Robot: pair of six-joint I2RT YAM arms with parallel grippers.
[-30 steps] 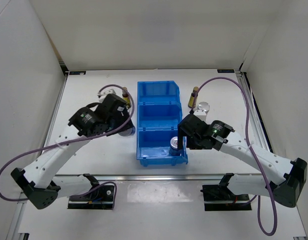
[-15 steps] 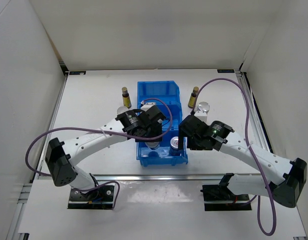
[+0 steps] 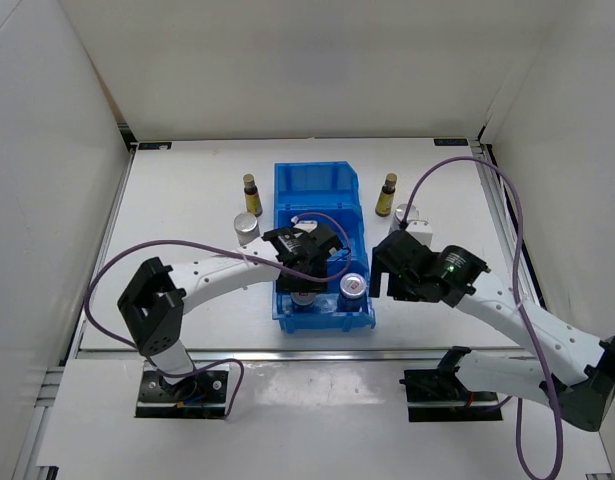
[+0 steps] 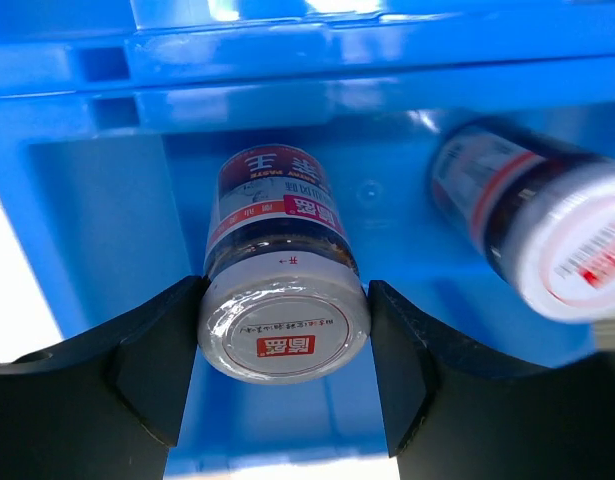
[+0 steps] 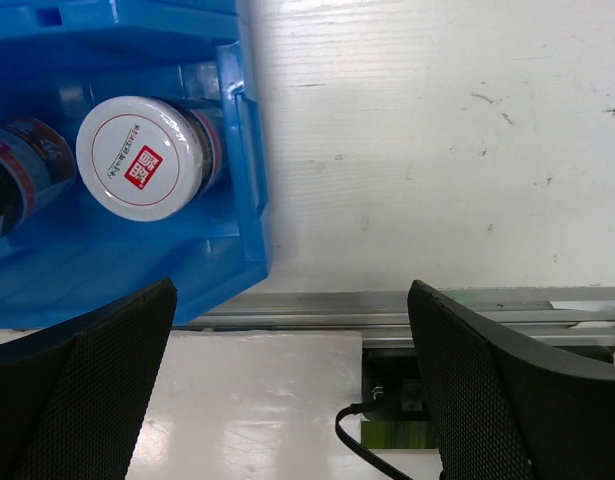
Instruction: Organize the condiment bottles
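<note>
A white cylinder still outside the bin (image 3: 322, 170) is the next thing for my right gripper. My right gripper will move outward to it with open fingers and close them around the cylinder's lid (image 3: 405, 212).
My left gripper (image 3: 305, 285) is over the near compartment of the blue bin (image 3: 322, 170), shut on a short silver-lidded jar (image 4: 284, 310) by its lid and holding it low inside. A second jar (image 3: 353, 287) stands in the same compartment, to the right; it also shows in the left wrist view (image 4: 532, 230) and the right wrist view (image 5: 142, 158). My right gripper (image 3: 389, 275) is open and empty, just right of the bin. Two amber bottles (image 3: 251, 193) (image 3: 387, 193) and two white cylinders (image 3: 246, 227) (image 3: 404, 214) stand on the table either side of the bin.
The bin's middle and far compartments show nothing inside. The bin's right wall (image 5: 252, 150) is close to my right gripper (image 5: 292, 300). A metal rail (image 5: 407, 305) runs along the table's near edge. White walls enclose the table.
My left arm swung right from beside the bin, carrying the jar into the near compartment. My right gripper drew back to the right, away from the jar in the bin.
</note>
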